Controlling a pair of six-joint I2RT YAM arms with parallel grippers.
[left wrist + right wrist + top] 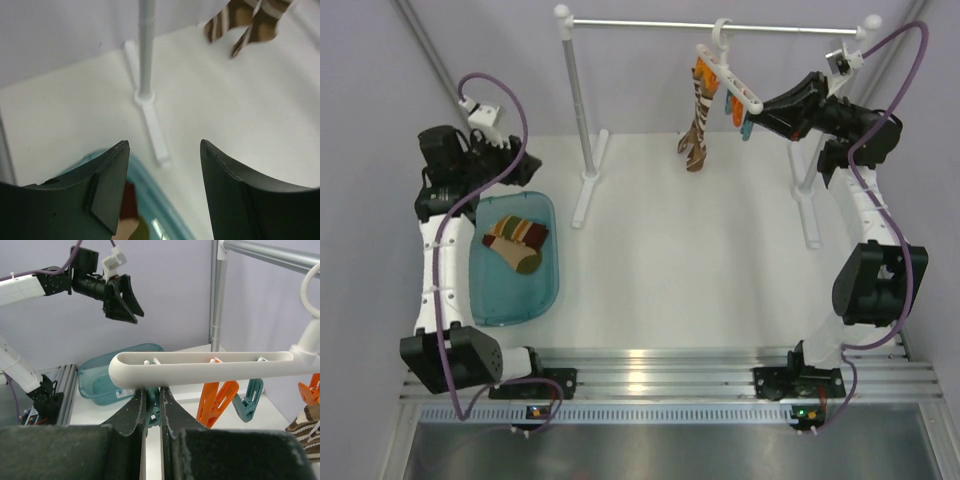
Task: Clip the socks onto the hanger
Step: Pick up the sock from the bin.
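Observation:
I next need to lower my left gripper into the teal bin, fingers tipped down onto the still unclipped tan socks' striped part.
The white hanger [732, 72] [210, 369] hangs by its hook from the metal rail. Brown and white socks [698, 128] [250, 20] [306, 426] dangle from an orange clip at its left end. My right gripper [750, 116] [152, 393] is shut on a teal clip [153, 410] under the hanger's near end. An orange clip [215, 402] and another teal clip [248, 400] hang free beside it. Tan striped socks [517, 240] [127, 212] lie in the teal bin [542, 290]. Above the bin's far edge, my left gripper [516, 158] [162, 150] [122, 301] is open and holds nothing.
The metal rail [720, 26] [270, 252] rests on white posts; the left post [578, 110] [146, 50] and its foot [152, 127] stand just right of the bin [160, 200] [115, 375]. The right post's foot [808, 215] lies by my right arm.

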